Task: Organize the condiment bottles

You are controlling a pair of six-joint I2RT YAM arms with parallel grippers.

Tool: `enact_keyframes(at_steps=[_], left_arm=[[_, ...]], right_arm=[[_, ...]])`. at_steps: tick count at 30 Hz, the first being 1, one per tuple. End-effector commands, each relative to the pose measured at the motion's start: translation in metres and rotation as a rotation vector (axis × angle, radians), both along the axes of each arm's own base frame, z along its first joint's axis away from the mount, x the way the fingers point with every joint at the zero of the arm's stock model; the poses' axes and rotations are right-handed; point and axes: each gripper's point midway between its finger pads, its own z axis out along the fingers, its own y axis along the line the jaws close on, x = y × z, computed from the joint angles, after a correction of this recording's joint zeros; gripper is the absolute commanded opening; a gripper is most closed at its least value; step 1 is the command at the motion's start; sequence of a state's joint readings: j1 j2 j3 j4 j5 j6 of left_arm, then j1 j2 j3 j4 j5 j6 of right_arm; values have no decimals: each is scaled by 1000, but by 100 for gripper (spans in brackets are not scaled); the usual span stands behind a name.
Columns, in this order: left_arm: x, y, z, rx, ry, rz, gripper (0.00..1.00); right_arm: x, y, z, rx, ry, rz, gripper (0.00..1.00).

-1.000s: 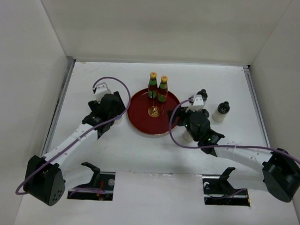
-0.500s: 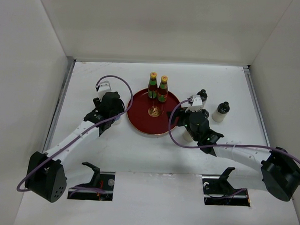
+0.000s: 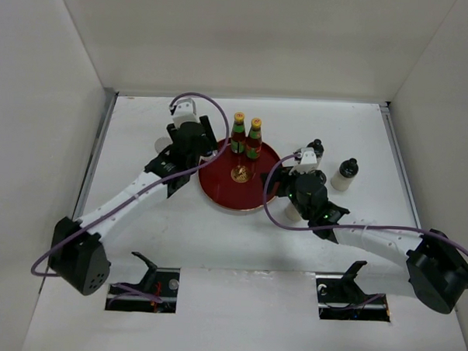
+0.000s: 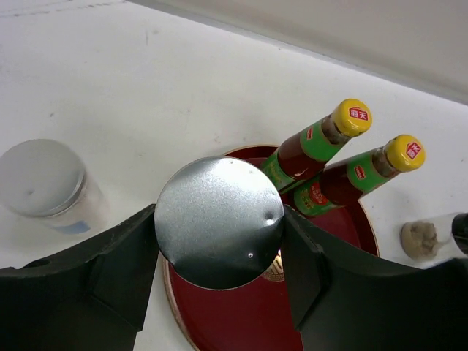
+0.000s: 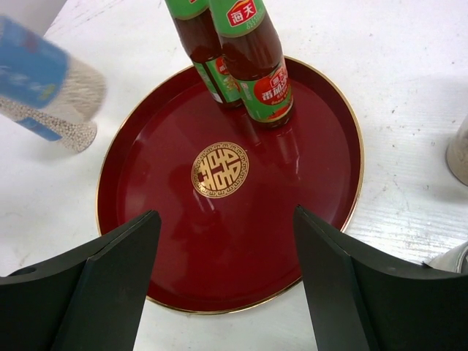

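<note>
My left gripper will next bring the white shaker to the tray's empty bottom beside the red sauce bottles, then down onto the tray [image 3: 222, 159].
My left gripper [image 3: 198, 152] is shut on a white shaker with a grey top [image 4: 219, 219] and holds it over the left rim of the round red tray [image 3: 231, 195]. A second grey-topped shaker [image 4: 40, 179] stands on the table left of the tray [image 3: 162, 144]. Two red sauce bottles [image 3: 238, 134] [image 3: 254, 140] with green necks and yellow caps stand at the tray's far side. My right gripper [image 5: 225, 213] is open and empty above the tray's near right part. Pale black-capped bottles [image 3: 345, 174] [image 3: 316, 148] stand right of the tray.
White walls enclose the table on three sides. My right arm [image 3: 371, 237] lies across the table right of the tray, with its purple cable looping by the tray's rim. Another pale bottle [image 3: 293, 211] shows partly beneath that arm.
My left gripper has moved away and to the right with the shaker, from the table left of the tray to over the tray's left rim. The right arm has not moved.
</note>
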State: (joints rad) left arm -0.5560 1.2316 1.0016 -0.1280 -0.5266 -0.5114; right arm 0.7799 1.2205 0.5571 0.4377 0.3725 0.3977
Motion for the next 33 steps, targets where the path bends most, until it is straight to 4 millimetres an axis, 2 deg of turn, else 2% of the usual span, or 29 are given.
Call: enact_keyframes(at_steps=[1,5,8,12,19,24,26,29,33], left_arm=[[34,-29,27,-60,-118,-39,39],[59,-55,12,-49,-103,-77,39],[73,-65,4,-37,-102,-82,39],[86,-74,-15,-7,-69,-92,39],[97,-75,-30,24,-50,-69,42],[95,-68,-34,58,-40,-38,68],[90,-65,-34,65,-34,-38,75],[80,-56,-28,66,-42,-23,79],[56,-33,-12,70,-62,18,80]], right_arm=[[5,2,18,75,-48,-5,79],[5,3,18,74,-47,-2,79],[5,3,16,71,-43,-1,79],[5,3,17,75,-46,2,79],[7,2,15,72,-42,-1,79],[7,2,15,73,-42,1,80],[7,2,15,73,-42,1,80],[7,2,16,74,-43,1,80],[5,1,19,79,-49,1,80]])
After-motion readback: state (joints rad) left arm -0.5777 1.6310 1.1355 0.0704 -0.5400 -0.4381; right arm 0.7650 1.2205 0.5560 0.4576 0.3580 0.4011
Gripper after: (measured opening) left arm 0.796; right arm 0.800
